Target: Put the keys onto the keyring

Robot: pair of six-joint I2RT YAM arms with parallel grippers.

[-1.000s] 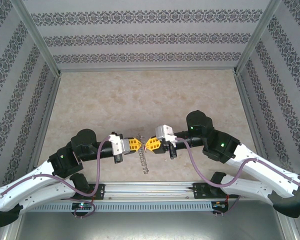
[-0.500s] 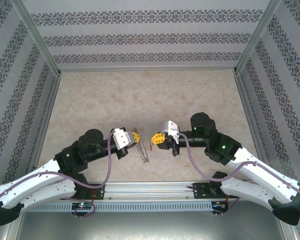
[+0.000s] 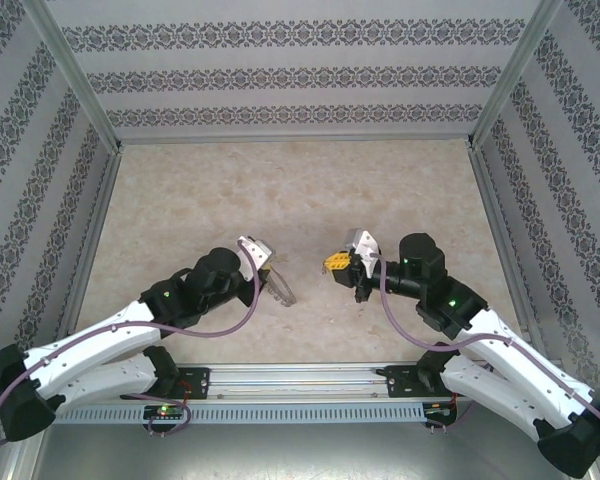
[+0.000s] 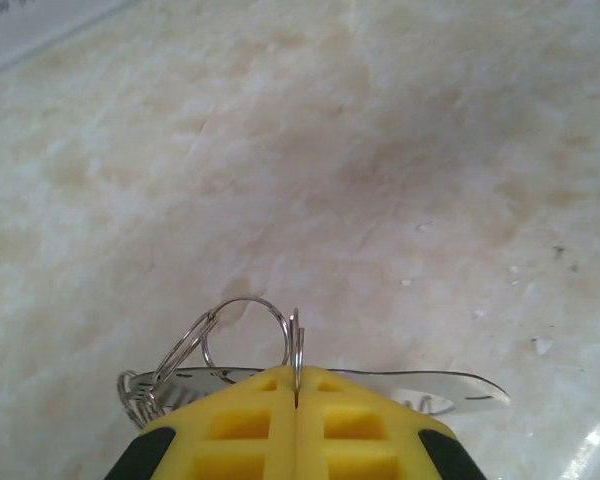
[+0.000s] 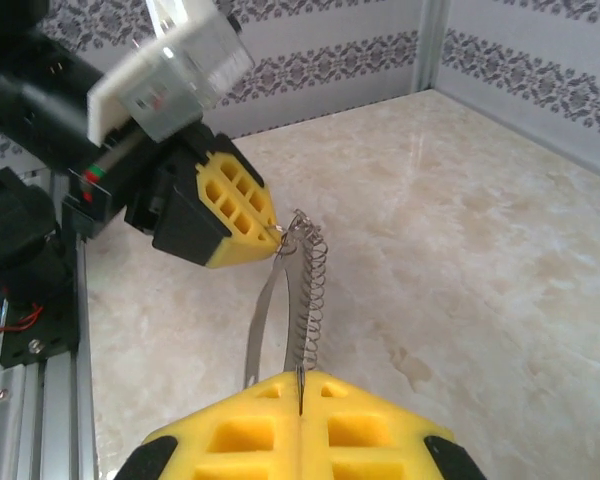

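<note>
I will move my left gripper down next, toward the bare beige tabletop just below it. I will let go of the thin split ring so the hanging metal plate with rings along its edge rests there.
The keyring hangs from my left gripper well above the tabletop, a thin grey loop fringed with small silvery rings. In the left wrist view the yellow fingers are shut on one small ring, with the grey band running behind them. My right gripper is a short gap to the right and is shut. In its wrist view a thin silver edge sits in the seam of the right gripper; the key's red head is hidden. Beyond it are the keyring and the left gripper.
The beige marbled tabletop stretches open behind both grippers. Patterned walls and aluminium posts box it in. A metal rail with the arm bases runs along the near edge.
The grippers, which met at the ring a second ago, have drawn apart. The left arm swung round keeping the keyring. The right gripper pulled back right and down.
</note>
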